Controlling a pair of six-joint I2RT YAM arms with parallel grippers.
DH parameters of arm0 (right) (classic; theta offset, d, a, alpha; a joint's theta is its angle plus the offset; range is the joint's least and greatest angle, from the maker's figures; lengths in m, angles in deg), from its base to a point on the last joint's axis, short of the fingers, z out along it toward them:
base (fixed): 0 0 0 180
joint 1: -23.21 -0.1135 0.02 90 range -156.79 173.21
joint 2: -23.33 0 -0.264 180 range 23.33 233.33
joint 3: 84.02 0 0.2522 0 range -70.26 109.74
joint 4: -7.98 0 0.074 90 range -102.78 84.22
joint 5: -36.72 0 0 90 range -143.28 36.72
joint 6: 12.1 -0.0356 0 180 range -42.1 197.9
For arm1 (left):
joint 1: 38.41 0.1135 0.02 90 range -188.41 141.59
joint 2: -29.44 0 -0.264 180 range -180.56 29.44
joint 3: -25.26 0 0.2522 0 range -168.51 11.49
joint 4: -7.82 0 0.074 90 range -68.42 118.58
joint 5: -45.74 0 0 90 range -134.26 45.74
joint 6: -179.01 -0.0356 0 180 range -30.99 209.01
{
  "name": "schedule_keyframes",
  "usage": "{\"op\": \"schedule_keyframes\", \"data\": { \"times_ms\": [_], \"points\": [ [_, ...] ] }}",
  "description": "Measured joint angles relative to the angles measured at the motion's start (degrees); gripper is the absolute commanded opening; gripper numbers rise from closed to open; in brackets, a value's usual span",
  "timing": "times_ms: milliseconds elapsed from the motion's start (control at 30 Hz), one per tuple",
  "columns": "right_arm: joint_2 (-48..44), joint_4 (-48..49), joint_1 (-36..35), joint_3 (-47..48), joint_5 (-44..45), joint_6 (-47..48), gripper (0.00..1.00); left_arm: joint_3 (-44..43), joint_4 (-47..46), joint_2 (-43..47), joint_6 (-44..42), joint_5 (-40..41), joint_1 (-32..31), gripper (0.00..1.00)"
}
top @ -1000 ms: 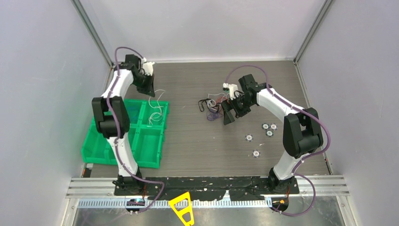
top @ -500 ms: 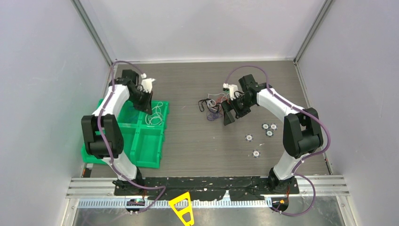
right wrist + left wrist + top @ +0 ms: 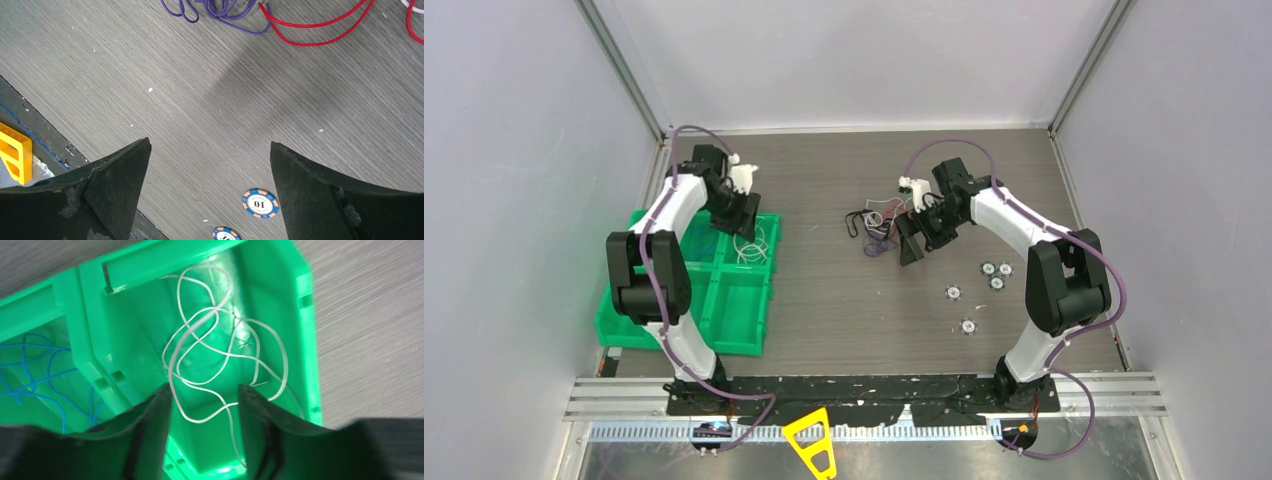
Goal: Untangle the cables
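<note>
I need to move my right gripper outward over the tangle and then down onto the black and red pieces of cable, as the tangle lies beyond its open fingers.
A loose white cable (image 3: 220,340) lies coiled in the back right compartment of the green bin (image 3: 306,340). My left gripper (image 3: 205,387) hangs open just above it, one loop running between the fingers without being pinched. From above, this gripper (image 3: 746,213) sits over the bin's far right corner, with the white cable (image 3: 755,245) below it. A blue cable (image 3: 35,370) lies in the compartment beside it. A small tangle of cables (image 3: 874,225) rests mid-table: purple cable (image 3: 220,10), red cable (image 3: 315,30), black cable and white cable. My right gripper (image 3: 210,144) is open just beside it, empty.
Several poker chips (image 3: 996,272) lie on the table to the right of the tangle; two chips show between the right fingers. The green bin (image 3: 724,335) has several compartments and stands at the left. A yellow triangular piece (image 3: 814,440) sits at the near edge.
The left gripper moved toward the front over the bin's back right compartment and opened, letting go of the white cable. The right arm has not moved.
</note>
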Motion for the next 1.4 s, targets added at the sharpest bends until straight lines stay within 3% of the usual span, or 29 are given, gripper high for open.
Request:
{"op": "schedule_keyframes", "data": {
  "times_ms": [300, 433, 567, 733, 833, 900, 933, 967, 1000, 1067, 1233, 1400],
  "points": [
    [-0.35, -0.87, 0.37, 1.03, 0.70, 0.87, 0.97, -7.65, 1.77, 11.10, -2.34, 0.59, 0.13, 0.99],
    [-0.52, 0.22, 0.46, 2.97, 1.44, 0.20, 1.00, -6.88, 0.22, 16.76, -3.13, -1.51, 0.20, 1.00],
    [0.76, 2.99, 0.02, 4.63, 3.08, -2.03, 0.99, 0.35, -6.69, 25.03, -2.34, -6.75, -0.50, 1.00],
    [8.20, 8.33, -1.75, 8.79, 5.38, -5.95, 0.97, 11.15, -20.41, 35.10, 2.60, -13.75, -2.12, 1.00],
    [13.70, 10.71, -3.23, 11.69, 6.36, -7.98, 0.95, 12.63, -24.61, 36.28, 5.38, -17.92, -2.62, 1.00],
    [17.22, 11.23, -4.26, 14.32, 7.15, -8.79, 0.80, 11.45, -24.96, 34.62, 6.45, -19.63, -3.61, 0.99],
    [19.21, 11.41, -4.85, 16.02, 7.54, -8.87, 0.58, 10.78, -24.96, 33.44, 6.93, -20.17, -4.42, 0.99],
    [21.27, 12.15, -5.46, 17.55, 7.89, -9.09, 0.49, 10.54, -25.24, 32.15, 7.32, -20.61, -5.57, 1.00],
    [22.36, 12.68, -5.75, 18.16, 8.11, -8.66, 0.31, 10.62, -25.24, 31.36, 7.87, -20.81, -6.51, 0.99],
    [23.39, 12.94, -6.16, 18.64, 8.48, -8.61, 0.10, 11.78, -25.86, 30.10, 8.79, -20.72, -8.90, 0.98],
    [19.10, 13.79, -6.40, 12.50, 5.68, -6.91, 0.05, 18.84, -28.61, 28.76, 12.70, -20.33, -14.58, 0.91],
    [4.42, 11.65, -6.32, 1.99, -1.29, -2.80, 0.05, 22.27, -31.15, 25.03, 15.80, -20.28, -19.32, 0.85]
  ]
}}
